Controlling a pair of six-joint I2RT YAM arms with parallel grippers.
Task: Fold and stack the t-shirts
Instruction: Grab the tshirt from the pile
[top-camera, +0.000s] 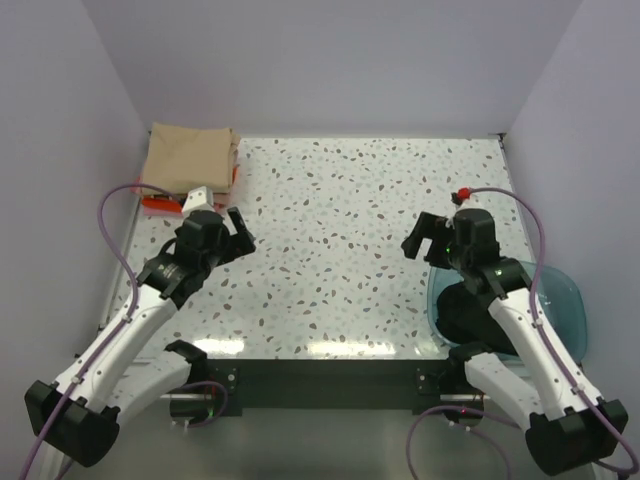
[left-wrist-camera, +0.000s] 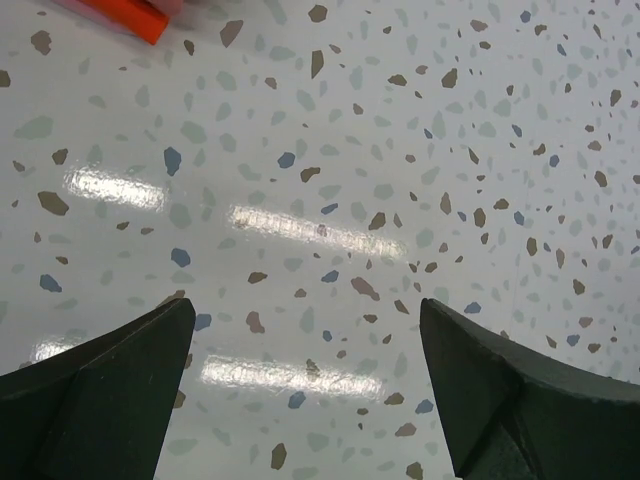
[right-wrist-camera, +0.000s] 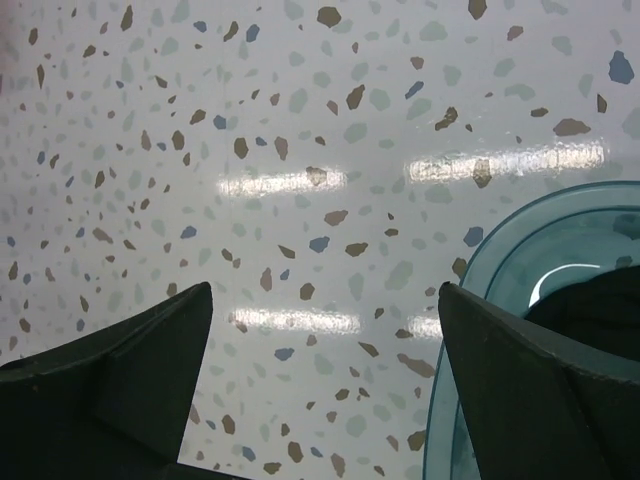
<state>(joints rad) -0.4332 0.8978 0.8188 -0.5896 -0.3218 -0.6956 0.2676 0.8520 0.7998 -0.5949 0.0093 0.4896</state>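
The black t-shirt (top-camera: 470, 317) (right-wrist-camera: 596, 311) lies in the teal bowl, so next, my right gripper moves over the bowl's rim to the right in the top view, then down.
A folded tan-beige t-shirt (top-camera: 190, 156) lies at the far left corner, on top of a folded red-orange t-shirt (top-camera: 158, 205) whose edge shows under it; that edge also shows in the left wrist view (left-wrist-camera: 125, 14). A black t-shirt (top-camera: 478, 315) sits bunched in the teal bowl (top-camera: 565, 300) at the near right, and also shows in the right wrist view (right-wrist-camera: 598, 305). My left gripper (top-camera: 240, 232) is open and empty above the table, right of the stack. My right gripper (top-camera: 422, 237) is open and empty, just left of the bowl.
The speckled white table (top-camera: 350, 230) is walled by pale panels at the back and both sides. The bowl's rim (right-wrist-camera: 470, 290) lies close to my right gripper's right finger. A dark strip runs along the near edge between the arm bases.
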